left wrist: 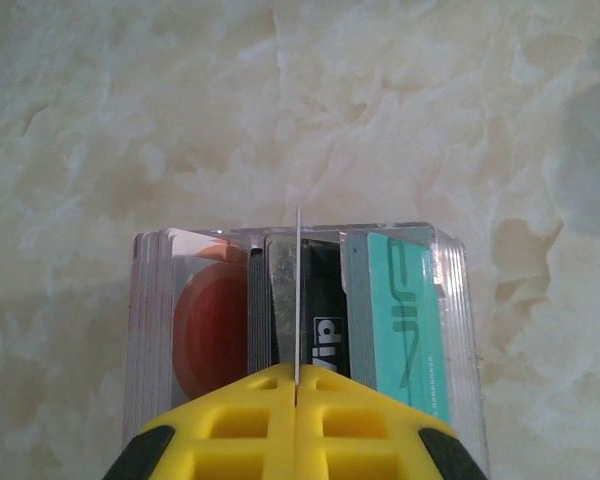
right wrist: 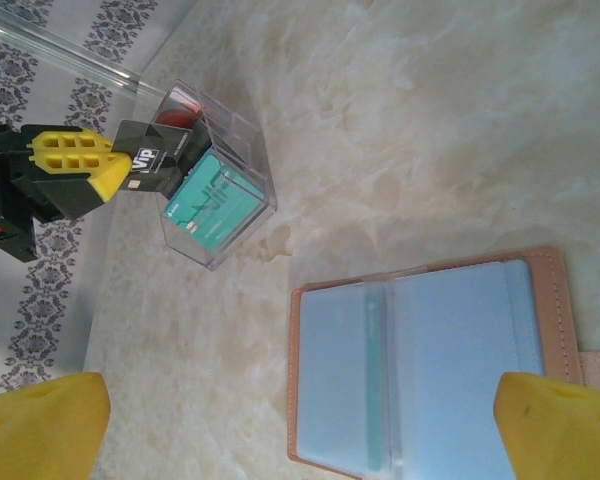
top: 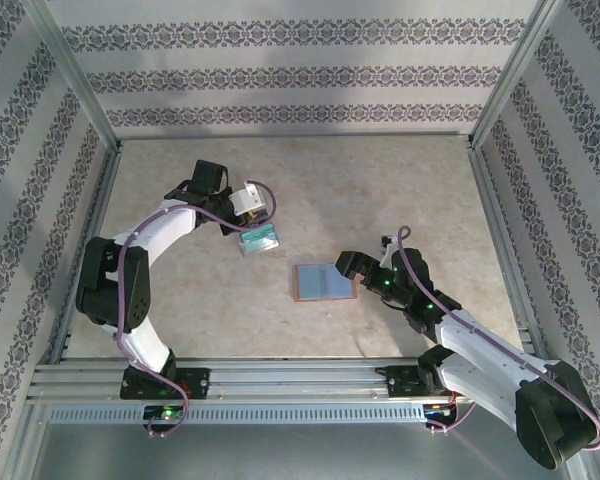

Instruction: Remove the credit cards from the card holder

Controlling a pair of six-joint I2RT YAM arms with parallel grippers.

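Note:
The clear box's middle section is below my fingers. My left gripper will go down next until the VIP card sits in that section, then let go of the card.
The card holder lies open and flat on the table, with a brown rim and grey-blue lining. A thin teal strip runs beside its fold. My right gripper hovers open over it, its yellow fingertips spread wide to either side. My left gripper is shut on a dark credit card marked VIP, seen edge-on in the left wrist view. It holds the card just above a clear plastic box. That box holds a teal card and a red-and-white card.
The clear box stands left of the card holder, with a bare strip of marble-patterned tabletop between them. Patterned walls with metal frame posts enclose the table on three sides.

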